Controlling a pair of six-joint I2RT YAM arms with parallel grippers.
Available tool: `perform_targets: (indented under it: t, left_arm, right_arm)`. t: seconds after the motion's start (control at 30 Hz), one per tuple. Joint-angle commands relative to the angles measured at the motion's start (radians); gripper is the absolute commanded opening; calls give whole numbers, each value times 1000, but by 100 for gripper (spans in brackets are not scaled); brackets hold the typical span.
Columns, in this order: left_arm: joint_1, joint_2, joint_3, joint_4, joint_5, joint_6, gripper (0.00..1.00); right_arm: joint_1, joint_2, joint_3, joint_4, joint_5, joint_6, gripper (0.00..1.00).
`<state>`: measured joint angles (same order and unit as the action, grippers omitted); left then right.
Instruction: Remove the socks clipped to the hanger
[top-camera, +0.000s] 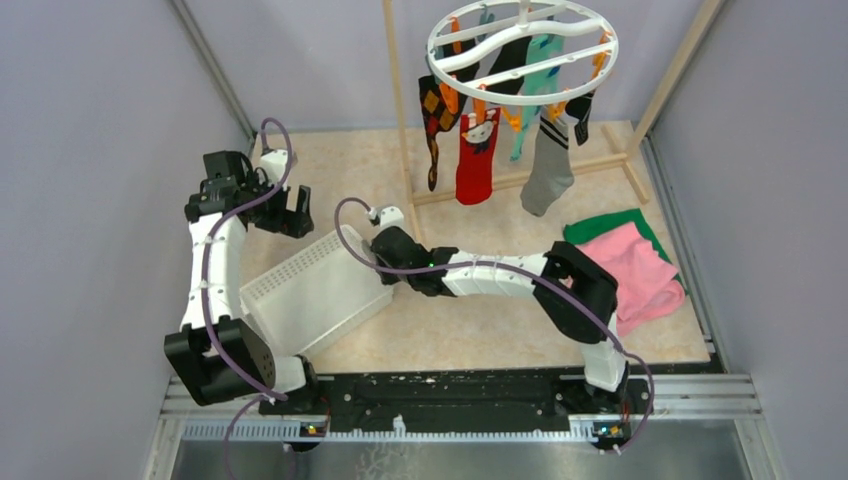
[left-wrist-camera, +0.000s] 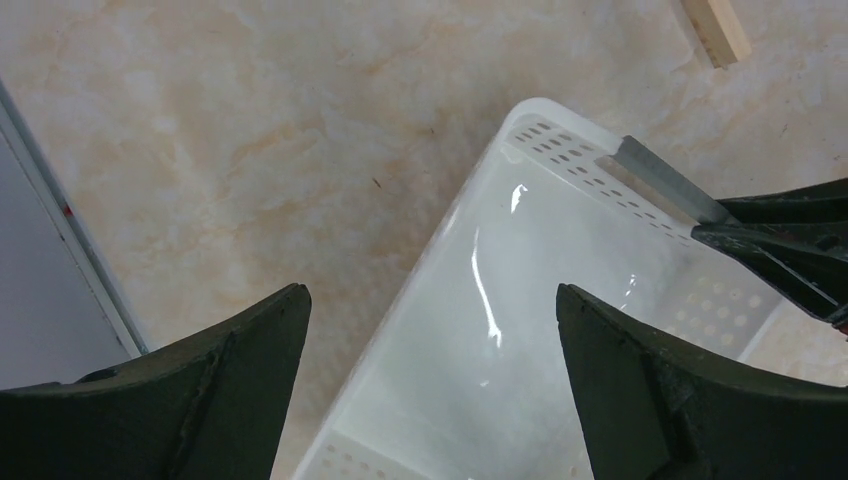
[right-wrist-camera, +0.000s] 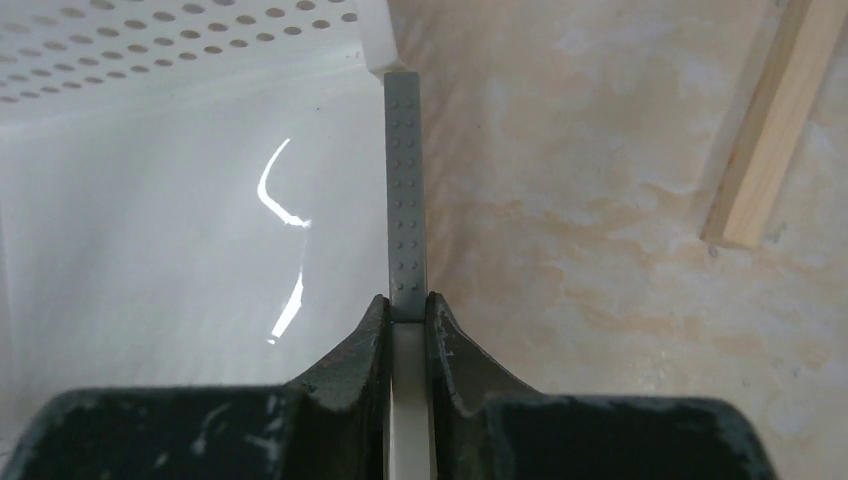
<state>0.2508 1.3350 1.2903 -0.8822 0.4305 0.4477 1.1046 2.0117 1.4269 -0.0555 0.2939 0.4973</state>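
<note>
My right gripper needs to draw the basket (top-camera: 310, 290) toward the pink cloth and release it on the bare floor before the socks, as it stands aside from them.
The white ring hanger (top-camera: 523, 50) hangs from the rack at the back. Clipped under it are several socks: black argyle (top-camera: 434, 110), red (top-camera: 478, 160), teal (top-camera: 530, 110), grey (top-camera: 548, 170) and black (top-camera: 580, 110). Both grippers are well short of them, at a white perforated basket (top-camera: 310, 290). My right gripper (right-wrist-camera: 407, 300) is shut on the basket's rim where a grey strip (right-wrist-camera: 405, 180) runs along it; it shows in the top view at the basket's right edge (top-camera: 378, 268). My left gripper (left-wrist-camera: 430, 295) hovers open over the basket's far end (top-camera: 297, 210), holding nothing.
The wooden rack frame (top-camera: 400, 110) stands behind the socks, with its foot bar (right-wrist-camera: 765, 130) lying on the beige floor near the basket. Folded pink (top-camera: 630, 270) and green (top-camera: 600, 225) cloths lie at the right. Grey walls close both sides.
</note>
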Motion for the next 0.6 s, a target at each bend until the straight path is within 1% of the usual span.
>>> perform_targets:
  t: [0.0, 0.1, 0.27, 0.43, 0.57]
  left_arm:
    - [-1, -11, 1, 10, 62, 12, 99]
    - [0, -13, -2, 13, 113, 14, 99]
    - [-4, -9, -6, 22, 185, 13, 99]
    - [-15, 1, -5, 12, 213, 11, 99]
    - [-51, 9, -3, 2, 208, 13, 99]
  right_arm:
    - [34, -177, -96, -21, 88, 37, 0]
    - [61, -292, -228, -53, 152, 95, 0]
    - [96, -524, -423, -192, 260, 303, 0]
    - [113, -744, -597, -393, 373, 498, 0]
    - [114, -912, -705, -569, 451, 629, 0]
